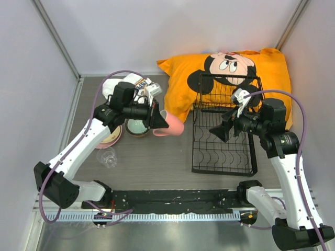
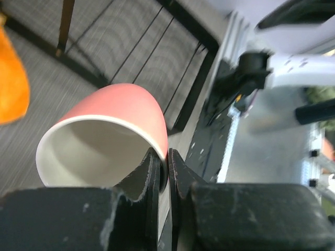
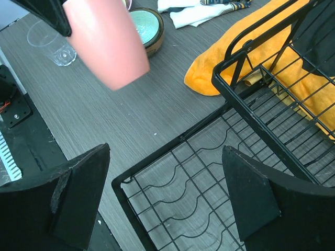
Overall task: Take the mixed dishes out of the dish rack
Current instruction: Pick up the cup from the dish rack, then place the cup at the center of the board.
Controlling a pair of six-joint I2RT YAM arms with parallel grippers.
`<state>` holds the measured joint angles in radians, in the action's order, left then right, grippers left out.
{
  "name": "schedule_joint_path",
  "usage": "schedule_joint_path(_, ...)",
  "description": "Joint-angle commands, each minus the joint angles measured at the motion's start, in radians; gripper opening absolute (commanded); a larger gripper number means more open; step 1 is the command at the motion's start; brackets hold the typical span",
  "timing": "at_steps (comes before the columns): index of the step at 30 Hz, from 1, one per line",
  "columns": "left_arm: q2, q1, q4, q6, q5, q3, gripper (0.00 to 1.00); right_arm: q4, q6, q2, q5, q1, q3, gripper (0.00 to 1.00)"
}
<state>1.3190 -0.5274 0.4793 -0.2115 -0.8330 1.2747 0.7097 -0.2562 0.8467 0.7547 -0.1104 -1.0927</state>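
The tabletop beside the clear glass (image 1: 107,157) is bare. My left gripper should next move back there, tilt its fingers down and go lower to release the pink mug.
My left gripper (image 1: 157,119) is shut on the rim of the pink mug (image 1: 170,127) and holds it on its side above the table, left of the dish rack (image 1: 225,157). In the left wrist view the fingers (image 2: 166,159) pinch the mug's wall (image 2: 115,112), one inside and one outside. My right gripper (image 1: 222,130) hangs open and empty over the rack's floor (image 3: 209,172). The rack looks bare of dishes. The bowl is pale green inside and brown outside (image 1: 137,127). The stacked plates (image 1: 111,137) are partly hidden by my left arm. The clear glass (image 1: 107,157) stands near them.
An orange Mickey Mouse cushion (image 1: 225,65) lies under the rack's far end. A white cloth (image 1: 131,85) lies at the back left. Grey walls close in on the left, back and right. The black arm-base rail (image 1: 172,201) runs along the near edge.
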Motion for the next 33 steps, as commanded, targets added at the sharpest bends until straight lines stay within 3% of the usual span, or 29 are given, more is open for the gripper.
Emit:
schedule_joint_path(1, -0.064, 0.003, 0.270, 0.294, 0.107, 0.078, 0.00, -0.015, -0.005, 0.002, -0.020, -0.006, -0.013, 0.93)
schedule_joint_path(5, -0.064, 0.003, 0.462, 0.421, 0.263, 0.061, 0.00, -0.015, -0.006, -0.001, -0.037, -0.006, -0.012, 0.93)
schedule_joint_path(12, -0.061, 0.003, 0.587, 0.566, 0.452, -0.055, 0.00, -0.019, -0.009, -0.006, -0.058, -0.006, 0.007, 0.93)
schedule_joint_path(21, -0.061, -0.011, 0.550, 0.612, 0.571, -0.212, 0.00, -0.021, -0.012, -0.009, -0.078, -0.006, 0.022, 0.93)
schedule_joint_path(33, -0.041, -0.055, 0.486, 0.598, 0.632, -0.235, 0.00, -0.018, -0.020, -0.017, -0.091, -0.005, 0.040, 0.94)
